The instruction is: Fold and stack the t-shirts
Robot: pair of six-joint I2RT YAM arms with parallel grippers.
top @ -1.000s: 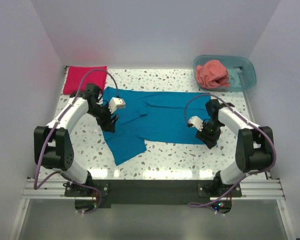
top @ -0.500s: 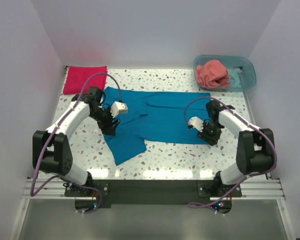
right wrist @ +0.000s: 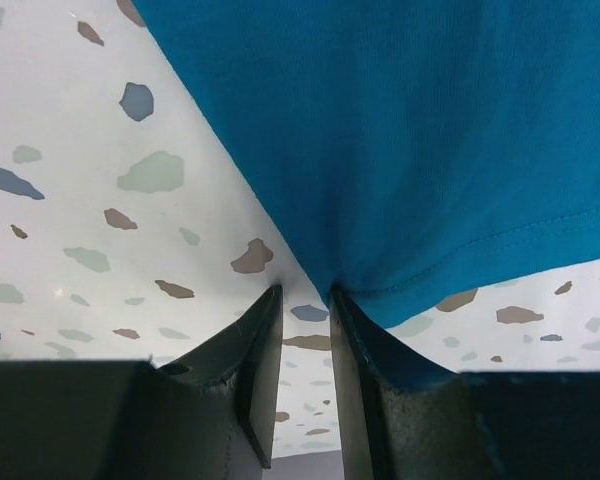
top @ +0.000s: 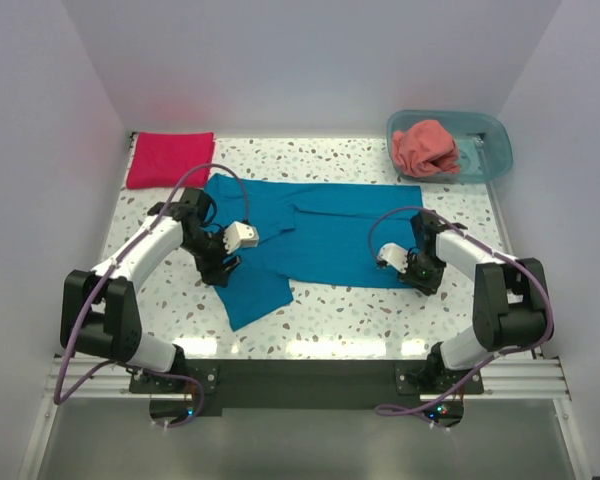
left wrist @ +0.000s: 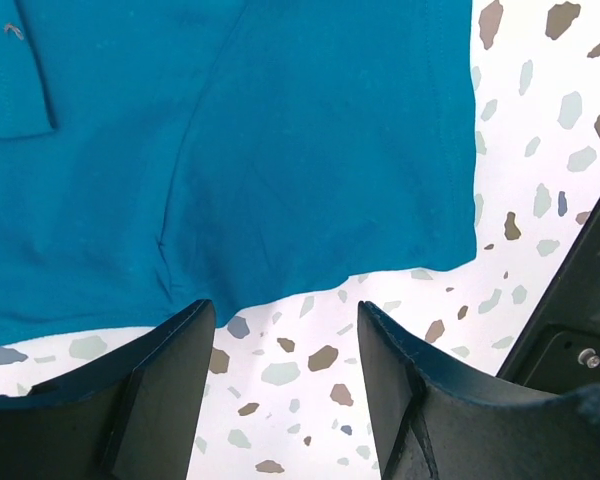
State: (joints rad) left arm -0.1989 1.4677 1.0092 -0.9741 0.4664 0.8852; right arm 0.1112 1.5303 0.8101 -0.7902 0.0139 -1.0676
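Observation:
My left gripper needs to move down next onto the near sleeve's side edge (top: 221, 295) (left wrist: 288, 294). Its open fingers are still over bare table just off the t-shirt.
A teal-blue t-shirt (top: 320, 230) lies spread flat across the middle of the table, one sleeve pointing toward the near edge. My left gripper (top: 220, 268) hovers open at its near-left side. In the left wrist view its jaws (left wrist: 285, 330) stand wide over bare table just off the shirt's (left wrist: 250, 140) edge. My right gripper (top: 417, 275) sits low at the shirt's near-right corner. Its jaws (right wrist: 305, 292) are narrowed to a slim gap with table showing through, and the hem (right wrist: 410, 130) bunches against the right fingertip. A crimson t-shirt (top: 170, 158) lies folded at the back left.
A translucent teal tub (top: 492, 150) stands at the back right with a crumpled salmon t-shirt (top: 425, 147) inside it. White walls close in the table on three sides. Speckled tabletop (top: 330, 310) shows along the near edge between the arms.
The right jaws have narrowed at the shirt's near-right corner. The left gripper has slid nearer along the shirt's left side, still open.

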